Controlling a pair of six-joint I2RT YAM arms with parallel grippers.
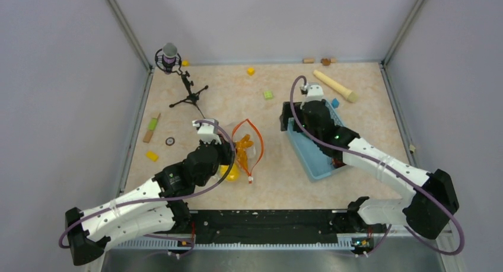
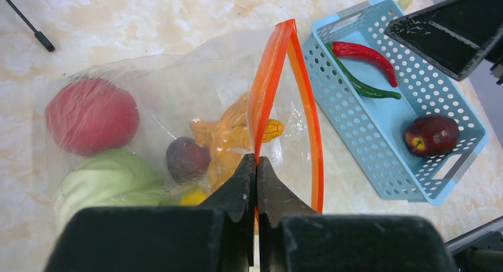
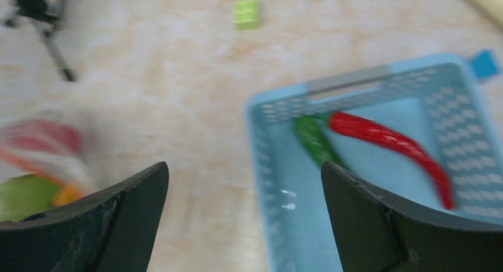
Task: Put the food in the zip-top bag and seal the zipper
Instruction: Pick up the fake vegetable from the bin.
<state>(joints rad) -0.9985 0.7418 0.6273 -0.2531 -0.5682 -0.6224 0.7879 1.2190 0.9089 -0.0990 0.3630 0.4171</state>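
My right gripper next moves back, rightward in the top view and down onto the dark red fruit (image 1: 337, 163), which lies clear of the chilies toward the end of the bin nearer my base.
The clear zip-top bag (image 2: 154, 82) lies open at mid table (image 1: 240, 150). My left gripper (image 2: 257, 162) is shut on one side of its orange-red zipper (image 2: 270, 82) and holds the mouth open. Inside the bag are a red tomato (image 2: 92, 115), a green cabbage (image 2: 110, 183), a dark purple piece (image 2: 187, 158), an orange piece (image 2: 228, 138) and a yellow lemon (image 2: 193, 196). My right gripper (image 3: 244, 171) is open and empty above the left rim of the light-blue basket (image 3: 261, 159). The basket holds a red chili (image 3: 391, 144), a green chili (image 3: 317, 143) and a dark red fruit (image 2: 431, 136).
A microphone on a small tripod (image 1: 178, 76) stands at the back left. A beige wooden stick (image 1: 335, 85) lies behind the basket. Yellow (image 1: 251, 71), green (image 1: 268, 95) and blue (image 1: 335, 103) cubes lie at the back. Small blocks (image 1: 153, 127) lie along the left edge.
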